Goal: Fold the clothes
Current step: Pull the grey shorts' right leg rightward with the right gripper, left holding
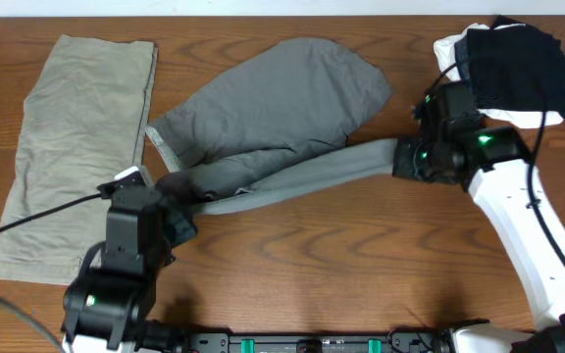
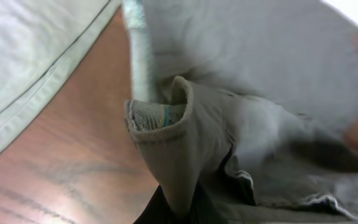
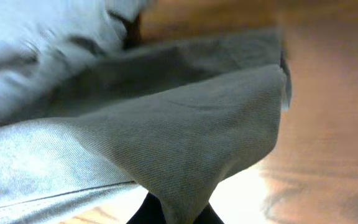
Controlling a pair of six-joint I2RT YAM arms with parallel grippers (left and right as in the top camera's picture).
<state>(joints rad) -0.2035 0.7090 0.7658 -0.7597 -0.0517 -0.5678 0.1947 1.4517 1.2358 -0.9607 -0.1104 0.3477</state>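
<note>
The band's end will next go outward and down with my left gripper, toward the far edge of the grey shorts, to be let go, because the lower layer of the shorts is spread out there.
The grey shorts [image 1: 282, 98] lie crumpled in the middle of the table. Their near edge is drawn into a taut band [image 1: 302, 181] between my two grippers. My left gripper [image 1: 179, 201] is shut on the band's left end. In the left wrist view the waistband fold [image 2: 179, 137] rises from the pinched jaws of the left gripper [image 2: 182, 211]. My right gripper [image 1: 405, 157] is shut on the right end. In the right wrist view the grey cloth [image 3: 191, 137] fans out from the closed right gripper [image 3: 176, 214].
A pale khaki garment [image 1: 77, 147] lies flat at the far left, close to the left gripper; its hem [image 2: 30, 68] shows in the left wrist view. A black and white pile of clothes [image 1: 513, 64] sits at the back right behind the right arm. Bare wood [image 1: 361, 265] lies in front.
</note>
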